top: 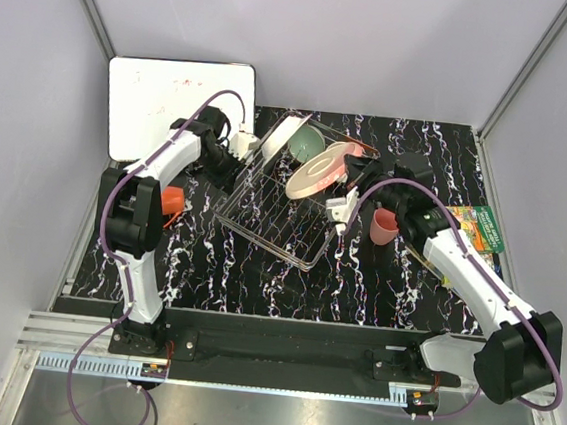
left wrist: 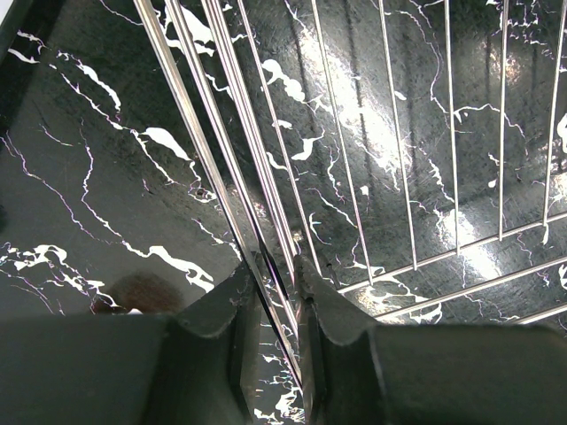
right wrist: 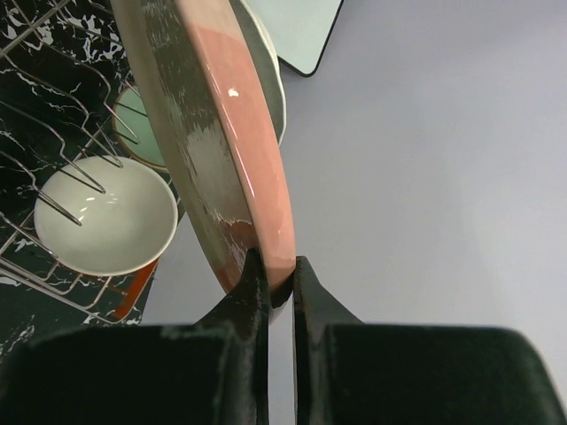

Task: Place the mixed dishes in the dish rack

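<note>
The dish rack's open wires lie below my right gripper and to its left in the top view. The gripper lowers that way next and releases the pink-and-cream plate.
The silver wire dish rack (top: 261,238) sits askew mid-table. My left gripper (top: 241,148) is shut on its left rim wires (left wrist: 251,133), one finger on each side (left wrist: 275,266). My right gripper (top: 343,204) is shut on the back right, pink rim of the large pink-and-cream plate (top: 318,172), held on edge over the rack (right wrist: 239,115). A white plate (top: 278,140) and the mint green bowl (top: 306,142) stand in the rack. The cream bowl (right wrist: 106,217) lies in the rack. The orange mug (top: 171,202) stands left of the rack. The small pink cup (top: 384,226) stands right of it.
A whiteboard (top: 178,107) lies at the back left behind my left arm. A green book (top: 478,228) lies at the right edge by my right arm. Grey walls close in the table on three sides.
</note>
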